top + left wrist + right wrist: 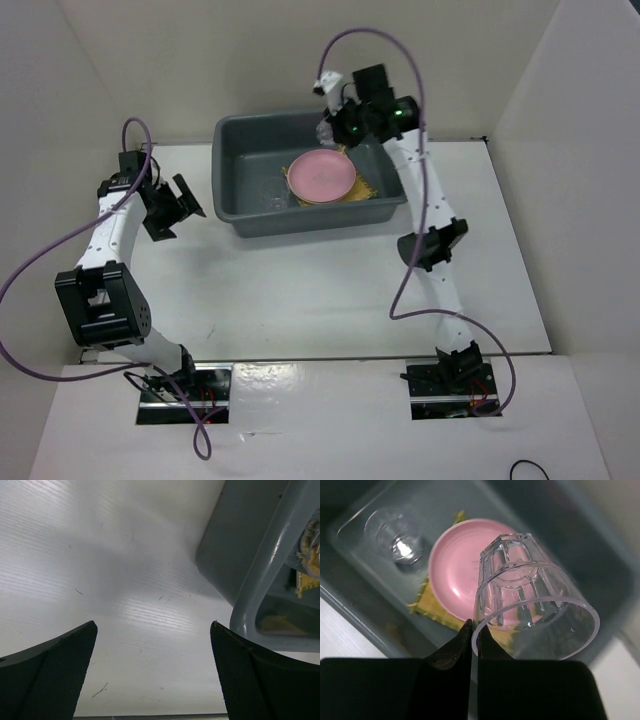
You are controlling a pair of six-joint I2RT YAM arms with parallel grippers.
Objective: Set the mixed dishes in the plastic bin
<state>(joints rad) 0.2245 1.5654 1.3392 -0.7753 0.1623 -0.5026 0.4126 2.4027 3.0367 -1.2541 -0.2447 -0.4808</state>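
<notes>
My right gripper moves past the pink plate next, to the left in the top view, and then goes down beside the other clear cup.
The grey-blue plastic bin [232,190] stands at the back centre of the table. In it a pink plate [320,176] lies on the yellow bamboo mat [368,185]. A clear cup [395,537] lies on the bin floor to the plate's left. My right gripper [474,625] is shut on the rim of another clear cup [530,595], held above the bin's back middle part [330,128]. My left gripper [152,630] is open and empty, low over the table just left of the bin [260,570]. The cream dish is out of view.
White walls close the table in at the back and both sides. The left arm [130,200] stands beside the bin's left wall.
</notes>
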